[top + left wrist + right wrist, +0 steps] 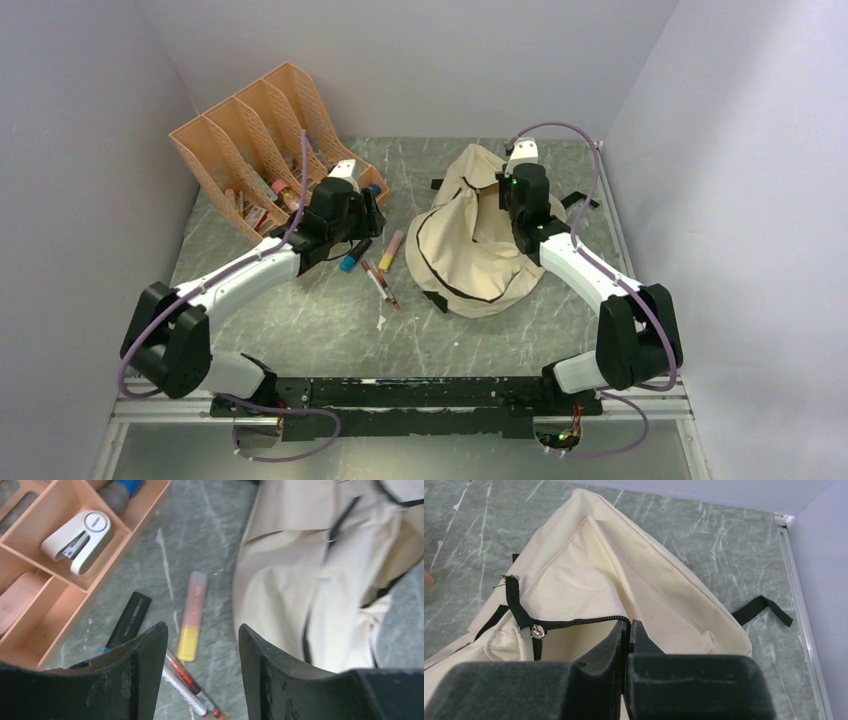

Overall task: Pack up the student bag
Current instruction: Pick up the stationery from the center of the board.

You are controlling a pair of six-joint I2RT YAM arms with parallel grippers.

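Note:
The robot's left gripper needs to come down next and then shift slightly toward the bag to the highlighter's middle [391,252] [192,616], between the black marker and the bag.
The student bag [470,245] is a cream fabric backpack with black zipper lines, slumped right of centre on the table. My right gripper [508,192] is shut on the bag's zippered edge [589,622] and holds that edge raised; the metal zipper pull [535,630] hangs to its left. In the left wrist view the bag [285,580] fills the right side. My left gripper [202,630] hovers open above loose pens, with nothing between its fingers. Seen from the top camera, the left gripper [372,215] sits between the organizer and the bag.
An orange file organizer [255,140] stands at the back left; its tray [106,575] holds a white stapler [77,540]. On the table lie a yellow-pink highlighter [192,615], a black marker [128,620] and two red pens [190,685]. Walls close in on both sides.

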